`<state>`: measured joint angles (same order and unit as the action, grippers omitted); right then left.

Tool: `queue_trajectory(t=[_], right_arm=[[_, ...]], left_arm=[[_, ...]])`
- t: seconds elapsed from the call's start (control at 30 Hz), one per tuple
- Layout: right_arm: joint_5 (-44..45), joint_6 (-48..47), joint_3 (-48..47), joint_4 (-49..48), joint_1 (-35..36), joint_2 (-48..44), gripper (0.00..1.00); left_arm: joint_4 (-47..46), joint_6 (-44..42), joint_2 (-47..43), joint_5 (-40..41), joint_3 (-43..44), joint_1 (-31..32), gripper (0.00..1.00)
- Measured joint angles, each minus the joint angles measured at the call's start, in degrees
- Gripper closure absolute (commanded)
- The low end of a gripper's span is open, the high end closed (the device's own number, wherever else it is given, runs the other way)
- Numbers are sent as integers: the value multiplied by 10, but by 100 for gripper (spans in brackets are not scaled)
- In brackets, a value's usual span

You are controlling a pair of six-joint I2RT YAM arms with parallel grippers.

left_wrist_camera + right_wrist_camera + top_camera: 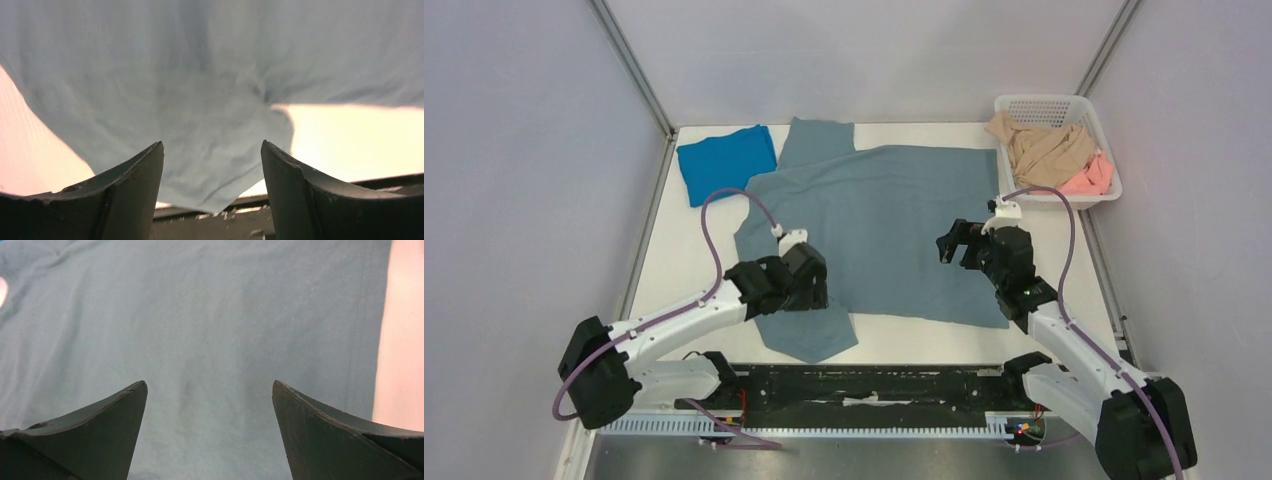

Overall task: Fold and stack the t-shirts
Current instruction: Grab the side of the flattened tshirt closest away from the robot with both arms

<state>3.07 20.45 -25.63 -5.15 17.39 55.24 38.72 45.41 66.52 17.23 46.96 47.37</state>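
Observation:
I need to move my left gripper back and down onto the near sleeve's tip by the black bar, then close on it.
A large dusty grey-blue t-shirt point(894, 215) lies spread flat across the middle of the table, one sleeve at the far side and one at the near edge. It also fills the left wrist view point(200, 85) and the right wrist view point(200, 315). My left gripper point(809, 290) is open over the near sleeve, holding nothing. My right gripper point(954, 243) is open above the shirt's right part, holding nothing. A folded bright blue t-shirt point(726, 160) lies at the far left. Tan point(1039, 148) and pink point(1092, 178) t-shirts lie crumpled in a basket.
A white slatted basket point(1034, 104) stands at the far right corner. A black rail point(874, 385) runs along the near edge between the arm bases. Grey walls with metal posts close in the table on three sides.

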Motion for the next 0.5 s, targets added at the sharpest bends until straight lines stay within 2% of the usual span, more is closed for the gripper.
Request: queue_trajectory(t=[0.13, 0.27, 0.5], right_arm=[[-14, 9, 31, -11, 0, -44, 2], [-16, 11, 45, -9, 0, -52, 2], [-15, 10, 45, -4, 0, -50, 2]], left_arm=[[44, 70, -20, 3, -58, 78, 32], [64, 135, -34, 2, -102, 142, 37], [79, 189, -44, -11, -144, 173, 40]])
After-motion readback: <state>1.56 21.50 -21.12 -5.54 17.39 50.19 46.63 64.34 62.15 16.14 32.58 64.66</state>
